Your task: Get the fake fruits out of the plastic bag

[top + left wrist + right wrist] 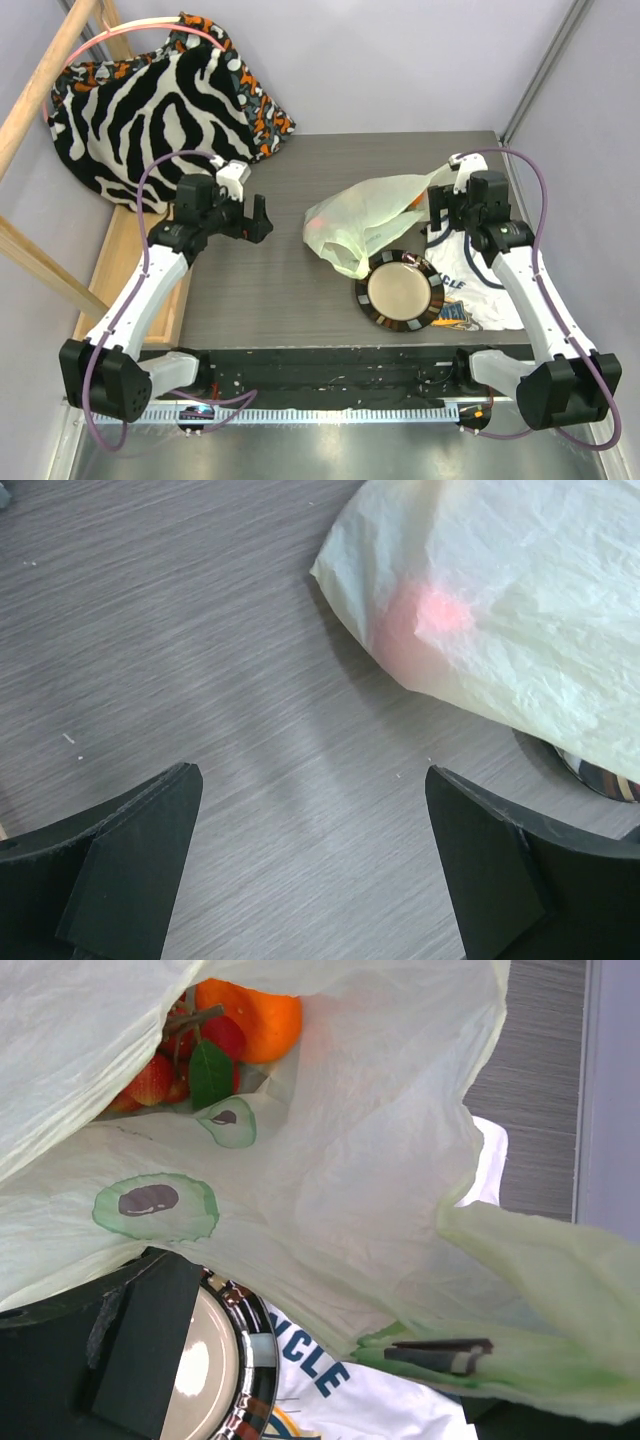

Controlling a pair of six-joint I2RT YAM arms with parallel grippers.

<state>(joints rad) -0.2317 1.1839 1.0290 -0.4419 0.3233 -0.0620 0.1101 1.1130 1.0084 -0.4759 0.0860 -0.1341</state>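
Observation:
I will swing my left gripper back and to the right in the top view and close it on the bag's lower end, because that end sticks out free by the plate.
The plastic bag (365, 215) lies crumpled at mid-table, pale green-white, its lower end on the plate's rim. In the right wrist view the bag (340, 1160) gapes and shows fake fruits inside: an orange (265, 1020), red apples (150, 1082) and a green leaf. A red fruit glows through the bag's skin in the left wrist view (432, 620). My right gripper (440, 205) is at the bag's right end. Its jaws (320, 1305) stand wide apart, and bag plastic drapes over the right finger. My left gripper (255, 218) is open and empty over bare table (308, 772), left of the bag (520, 610).
A dark-rimmed plate (400, 290) with a tan centre sits in front of the bag, also visible in the right wrist view (215, 1360). A white printed T-shirt (485, 295) lies at the right edge under my right arm. A zebra-striped cloth (150, 110) is heaped at the back left.

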